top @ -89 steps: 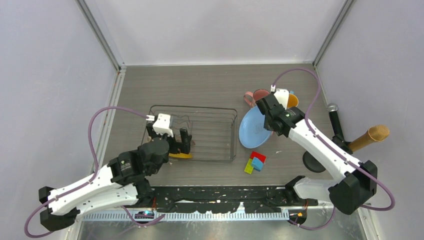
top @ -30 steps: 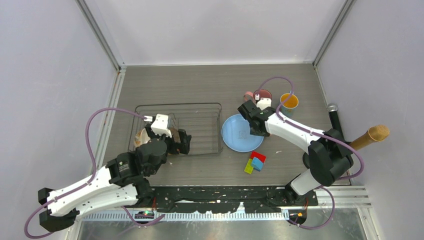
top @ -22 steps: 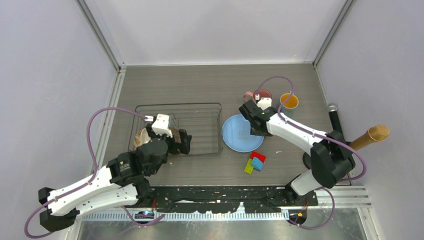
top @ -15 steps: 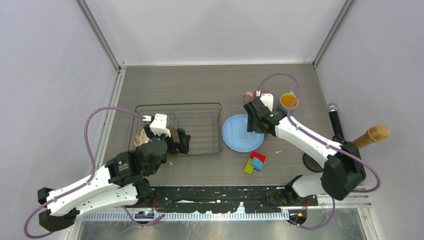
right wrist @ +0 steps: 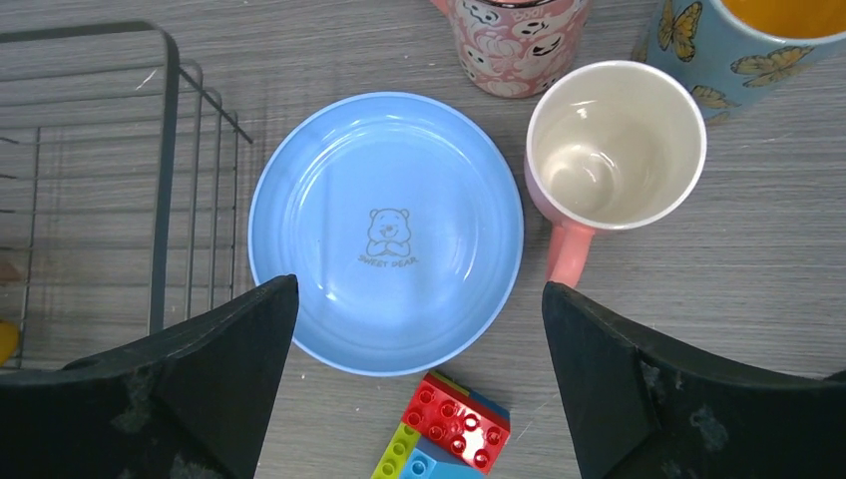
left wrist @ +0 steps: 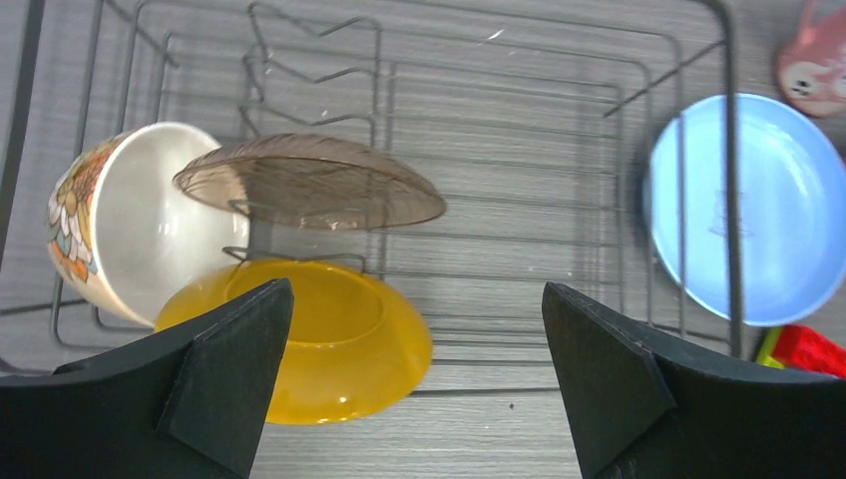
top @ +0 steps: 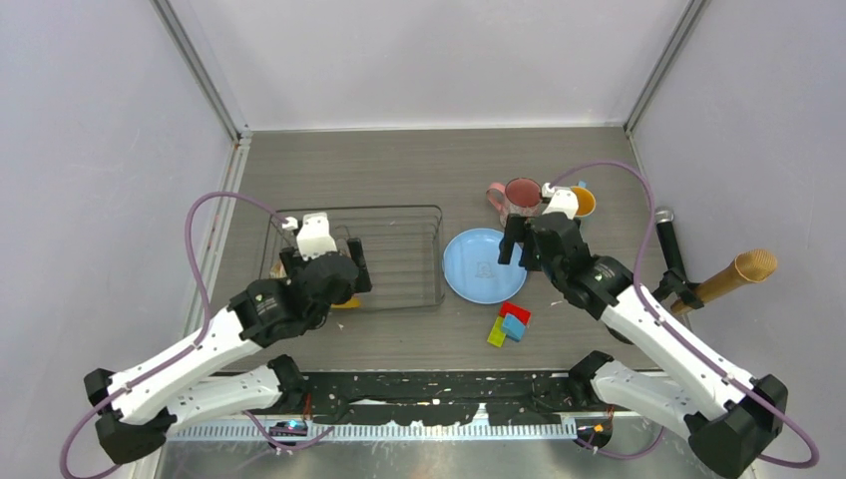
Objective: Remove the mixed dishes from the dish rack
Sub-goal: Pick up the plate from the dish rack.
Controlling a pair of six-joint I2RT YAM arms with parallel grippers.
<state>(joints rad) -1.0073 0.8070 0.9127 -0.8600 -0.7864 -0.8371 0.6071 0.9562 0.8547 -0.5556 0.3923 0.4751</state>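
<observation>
My left gripper turns and goes down and outward onto the end of the brownish plate's rim clear of the flowered bowl next, since that plate lies below and outward.
The dish rack (top: 394,257) (left wrist: 727,100) holds a cream flowered bowl (left wrist: 120,239) on its side, a yellow dish (left wrist: 309,339) (top: 345,301) and a brownish see-through plate (left wrist: 309,182) propped above it. My left gripper (top: 321,274) (left wrist: 415,287) hovers open over the yellow dish, touching nothing. The light blue plate (top: 484,265) (right wrist: 384,235) lies flat on the table right of the rack (right wrist: 163,180). My right gripper (top: 526,247) (right wrist: 418,285) stands open above it, empty. Behind the plate stand the speckled pink mug (top: 520,195) (right wrist: 511,40), salmon mug (right wrist: 614,150) and blue mug (top: 583,203) (right wrist: 738,40).
Red, blue and green blocks (top: 509,324) (right wrist: 449,429) lie just in front of the blue plate. A black stand with a microphone (top: 666,239) and a brown cone (top: 740,271) occupies the right edge. Walls close in the table's back and sides.
My right gripper has opened, let go of the blue plate, now flat on the table, and pulled up and back. The left gripper shifted slightly over the rack, still open.
</observation>
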